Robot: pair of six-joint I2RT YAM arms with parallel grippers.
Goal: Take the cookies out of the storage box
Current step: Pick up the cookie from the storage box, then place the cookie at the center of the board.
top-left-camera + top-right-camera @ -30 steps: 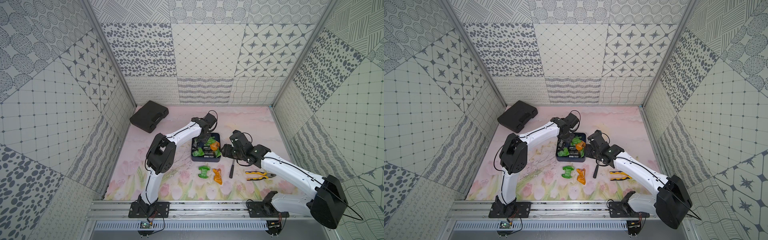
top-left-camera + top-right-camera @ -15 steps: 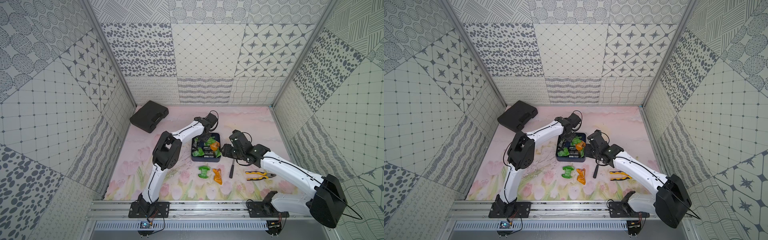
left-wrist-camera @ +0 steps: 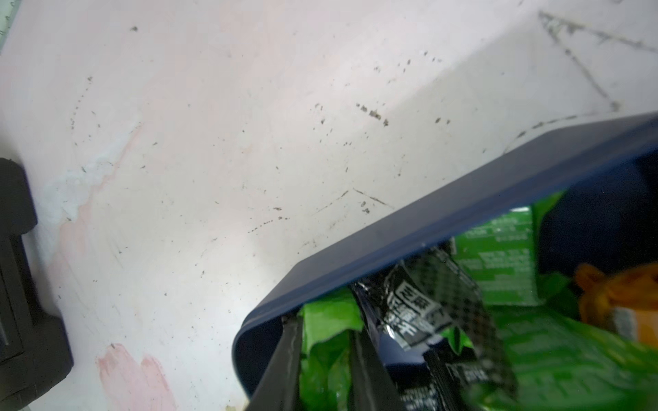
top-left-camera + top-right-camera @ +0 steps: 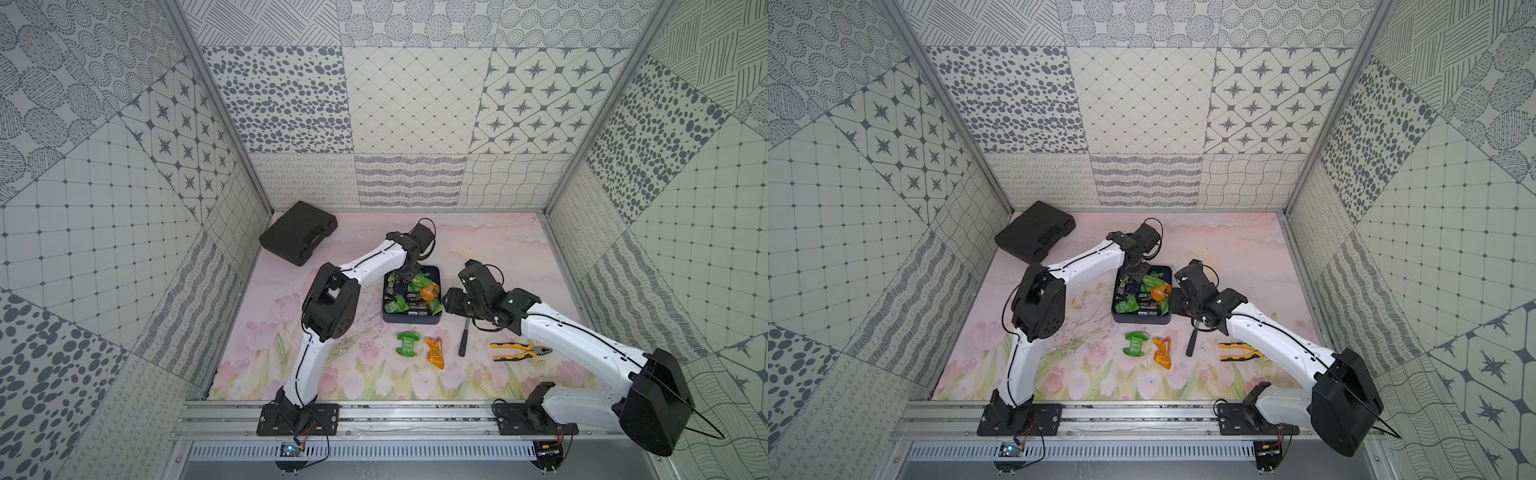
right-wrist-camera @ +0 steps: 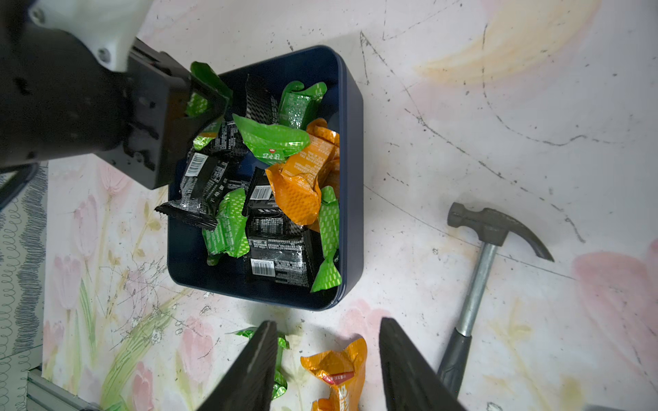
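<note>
My left gripper should go up, move back and come down to let go beside the loose green cookie, because that bare tabletop is below and back from the gripper.
The navy storage box holds several green, orange and black cookies. My left gripper reaches into the box's far left corner and is shut on a green cookie, which also shows between its fingers in the right wrist view. My right gripper hovers open and empty just outside the box's right wall. A green cookie and an orange cookie lie on the table in front of the box.
A hammer lies right of the loose cookies, with yellow-handled pliers beyond it. A black moulded case sits at the back left. Patterned walls enclose the table on three sides.
My left gripper has closed on the green cookie in the box, and its elbow has shifted. The right gripper's jaws have stayed open; it stays beside the box.
</note>
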